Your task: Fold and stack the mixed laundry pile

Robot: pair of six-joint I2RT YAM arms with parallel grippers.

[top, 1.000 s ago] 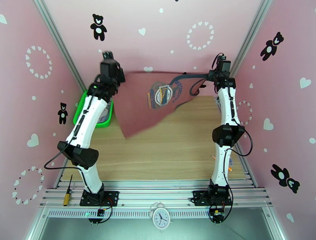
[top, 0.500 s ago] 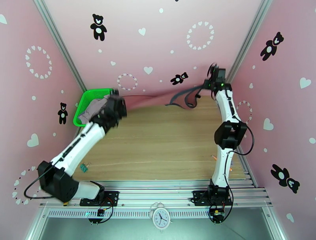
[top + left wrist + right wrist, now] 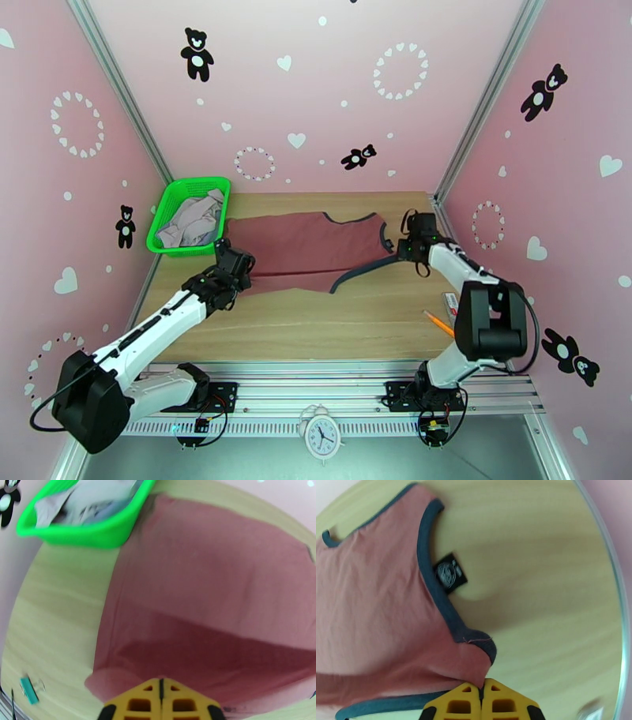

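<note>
My right gripper needs to go back and down to the table next and let go of the tank top's shoulder strap there, because a shadowed fold runs along the red cloth [image 3: 221, 586].
The brick-red tank top [image 3: 304, 246] with dark trim lies spread flat across the far half of the table, plain side up. My left gripper [image 3: 240, 270] is shut on its lower left hem corner; in the left wrist view the closed yellow fingertips [image 3: 160, 682] pinch the edge of the red cloth [image 3: 221, 586]. My right gripper [image 3: 401, 251] is shut on the shoulder strap at the right end; its fingers [image 3: 482, 686] grip the red fabric [image 3: 375, 610] beside the dark neckline and black label [image 3: 450, 573]. Grey and pale garments [image 3: 189, 219] lie bunched in the green basket.
The green mesh basket [image 3: 167, 207] stands at the far left corner, touching the top's left edge. A pencil [image 3: 437, 322] and a small stick-like item [image 3: 450, 301] lie near the right edge. A teal clip [image 3: 28, 689] sits on the wood near my left gripper.
Both arms came down and toward the near side, bringing the tank top from hanging stretched in the air to lying flat on the table. The printed side no longer faces up.
</note>
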